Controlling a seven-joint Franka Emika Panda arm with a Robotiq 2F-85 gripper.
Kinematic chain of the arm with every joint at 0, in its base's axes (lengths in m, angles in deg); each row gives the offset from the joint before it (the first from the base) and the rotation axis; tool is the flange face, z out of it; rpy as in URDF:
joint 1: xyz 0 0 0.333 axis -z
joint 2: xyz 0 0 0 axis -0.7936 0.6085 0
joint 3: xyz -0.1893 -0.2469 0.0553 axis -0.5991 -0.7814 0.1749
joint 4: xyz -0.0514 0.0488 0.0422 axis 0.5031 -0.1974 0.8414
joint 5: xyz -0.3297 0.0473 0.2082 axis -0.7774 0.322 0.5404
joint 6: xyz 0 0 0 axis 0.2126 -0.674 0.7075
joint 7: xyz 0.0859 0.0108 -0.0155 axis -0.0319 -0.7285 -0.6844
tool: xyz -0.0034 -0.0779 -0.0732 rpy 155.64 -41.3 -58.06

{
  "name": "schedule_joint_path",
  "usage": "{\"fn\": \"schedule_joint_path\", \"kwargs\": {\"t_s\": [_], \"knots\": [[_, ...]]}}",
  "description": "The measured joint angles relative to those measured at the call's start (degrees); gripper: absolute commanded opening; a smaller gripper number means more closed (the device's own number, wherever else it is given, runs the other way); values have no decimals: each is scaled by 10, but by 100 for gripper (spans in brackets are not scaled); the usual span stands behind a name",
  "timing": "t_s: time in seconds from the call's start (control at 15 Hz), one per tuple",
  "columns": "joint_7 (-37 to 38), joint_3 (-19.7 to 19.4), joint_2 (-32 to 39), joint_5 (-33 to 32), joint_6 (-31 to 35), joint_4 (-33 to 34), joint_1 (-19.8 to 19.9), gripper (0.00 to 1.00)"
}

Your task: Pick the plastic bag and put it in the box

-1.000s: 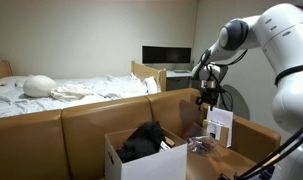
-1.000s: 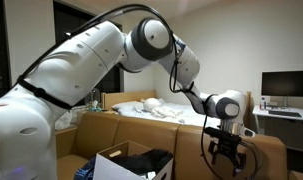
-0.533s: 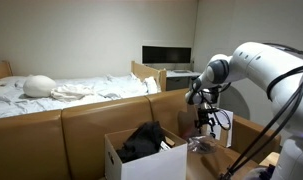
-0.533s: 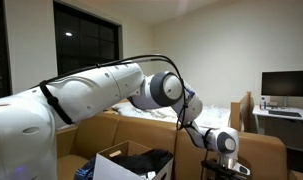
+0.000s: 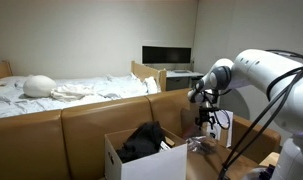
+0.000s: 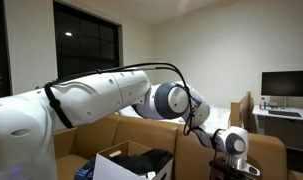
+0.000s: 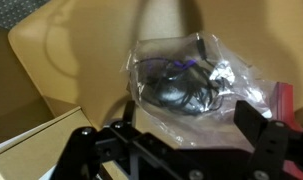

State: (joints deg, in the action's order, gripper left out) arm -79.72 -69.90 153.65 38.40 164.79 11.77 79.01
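Observation:
The plastic bag point(image 7: 183, 82) lies below my open gripper. Next, the fingers go down around the coiled cables' edge point(image 7: 214, 86) by the red-edged object, where the plastic is crumpled.
A clear plastic bag point(image 7: 183, 82) holding dark coiled cables lies on a brown sofa seat; it fills the middle of the wrist view. It also shows as a small shiny heap in an exterior view point(image 5: 199, 146). My gripper point(image 7: 171, 140) is open, its two black fingers on either side of the bag's near edge, just above it and empty. It hangs right over the bag in an exterior view point(image 5: 202, 123) and is cut off at the bottom edge in an exterior view point(image 6: 234, 170). The white box point(image 5: 116, 158) stands beside the bag and holds a black item point(image 5: 143, 140).
A white upright card point(image 5: 222, 126) stands close behind the bag. A red-edged object point(image 7: 283, 98) lies next to the bag. A brown cardboard box's corner point(image 7: 31, 140) shows beside the fingers. A brown sofa back point(image 5: 81, 125) and a bed point(image 5: 61, 92) lie behind.
The arm has lowered and the gripper has come down from well above to just over the plastic bag. The bag and the box have not moved.

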Motion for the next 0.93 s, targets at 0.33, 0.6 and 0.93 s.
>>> {"fn": "schedule_joint_path", "kwargs": {"t_s": [0.33,0.6,0.93], "knots": [[22,-7,62,-14,19,28,-33,100],[55,-25,108,-14,95,51,-61,100],[59,-6,117,-24,88,51,-66,100]]}}
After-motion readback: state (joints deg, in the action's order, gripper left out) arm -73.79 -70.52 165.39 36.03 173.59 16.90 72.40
